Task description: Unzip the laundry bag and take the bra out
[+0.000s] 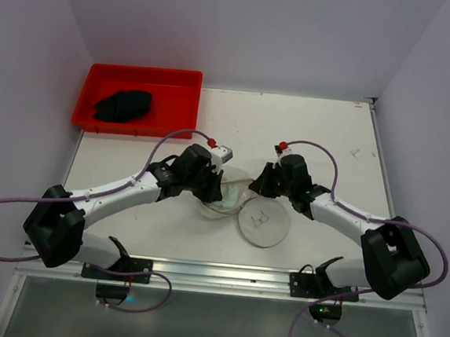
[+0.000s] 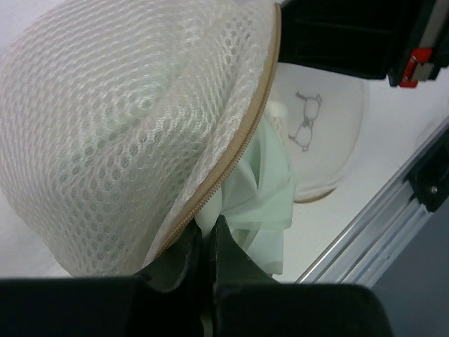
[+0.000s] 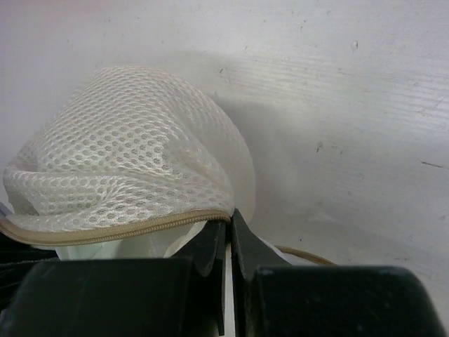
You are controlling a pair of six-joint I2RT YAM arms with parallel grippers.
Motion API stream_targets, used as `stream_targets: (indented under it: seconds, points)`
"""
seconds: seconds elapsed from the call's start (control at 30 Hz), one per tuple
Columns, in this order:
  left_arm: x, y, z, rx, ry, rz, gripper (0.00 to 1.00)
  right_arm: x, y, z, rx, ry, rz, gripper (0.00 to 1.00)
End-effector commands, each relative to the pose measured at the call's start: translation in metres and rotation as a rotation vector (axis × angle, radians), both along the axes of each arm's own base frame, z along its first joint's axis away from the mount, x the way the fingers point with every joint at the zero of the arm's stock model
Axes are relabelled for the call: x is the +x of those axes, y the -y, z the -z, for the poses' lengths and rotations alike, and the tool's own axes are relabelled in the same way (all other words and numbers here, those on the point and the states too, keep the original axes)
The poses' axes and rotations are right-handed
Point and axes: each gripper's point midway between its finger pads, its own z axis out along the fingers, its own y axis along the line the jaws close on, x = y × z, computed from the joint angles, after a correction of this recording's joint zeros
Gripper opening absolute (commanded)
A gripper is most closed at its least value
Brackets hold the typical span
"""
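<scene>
The left gripper lifts the bra up from the bag, outward and down into the red tray's empty side [image 1: 173, 109] next, then releases it, since the dark garment leaves room there.
The white mesh laundry bag [image 1: 227, 194] lies unzipped at mid-table. Its round face with the black bra drawing [image 1: 262, 221] is folded flat toward the near edge. My left gripper [image 1: 208, 184] is at the bag's left. In the left wrist view it [image 2: 208, 228] is shut on pale green fabric, the bra [image 2: 259, 189], which hangs out under the beige zipper [image 2: 231, 154] of the mesh dome [image 2: 126, 140]. My right gripper [image 1: 259, 183] is at the bag's right. In its wrist view it [image 3: 229, 214] is shut on the zipper edge [image 3: 126, 228] of the mesh [image 3: 126, 154].
A red tray [image 1: 184, 78] stands at the back left with a dark crumpled garment [image 1: 123, 105] in it. An aluminium rail [image 1: 216, 272] runs along the table's near edge and also shows in the left wrist view [image 2: 379, 217].
</scene>
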Motion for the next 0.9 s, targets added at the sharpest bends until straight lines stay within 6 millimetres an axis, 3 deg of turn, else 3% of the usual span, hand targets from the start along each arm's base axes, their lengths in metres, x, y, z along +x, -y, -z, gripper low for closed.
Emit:
stream_targets:
  seconds: [0.0, 0.17, 0.3, 0.47, 0.57, 0.6, 0.63, 0.73, 0.87]
  points:
    - [-0.018, 0.020, -0.029, -0.159, 0.052, 0.198, 0.00, 0.014, 0.006, -0.018, -0.059, 0.073, -0.002, 0.00]
    - [-0.024, 0.061, -0.078, -0.379, 0.111, 0.374, 0.00, 0.009, -0.008, -0.011, -0.023, 0.013, -0.053, 0.00]
    - [-0.038, 0.083, -0.084, -0.438, 0.064, 0.513, 0.00, 0.006, -0.016, -0.008, -0.019, -0.004, -0.073, 0.00]
    - [-0.013, 0.095, -0.125, -0.534, 0.186, 0.432, 0.00, -0.001, -0.016, 0.006, -0.039, -0.036, -0.081, 0.00]
    - [0.023, 0.088, -0.141, -0.562, 0.258, 0.244, 0.00, -0.012, -0.019, 0.017, -0.046, -0.068, -0.100, 0.00]
    - [0.036, 0.084, -0.161, -0.607, 0.332, 0.183, 0.00, -0.019, -0.019, 0.023, -0.052, -0.085, -0.109, 0.00]
    - [0.045, 0.074, -0.156, -0.632, 0.308, 0.103, 0.00, -0.020, -0.018, 0.026, -0.054, -0.093, -0.104, 0.00]
    - [0.064, 0.046, -0.199, -0.777, 0.397, -0.018, 0.00, -0.028, -0.005, 0.041, -0.097, -0.122, -0.062, 0.00]
    - [0.054, 0.030, -0.264, -0.956, 0.485, -0.018, 0.00, -0.036, 0.008, 0.051, -0.145, -0.171, -0.015, 0.00]
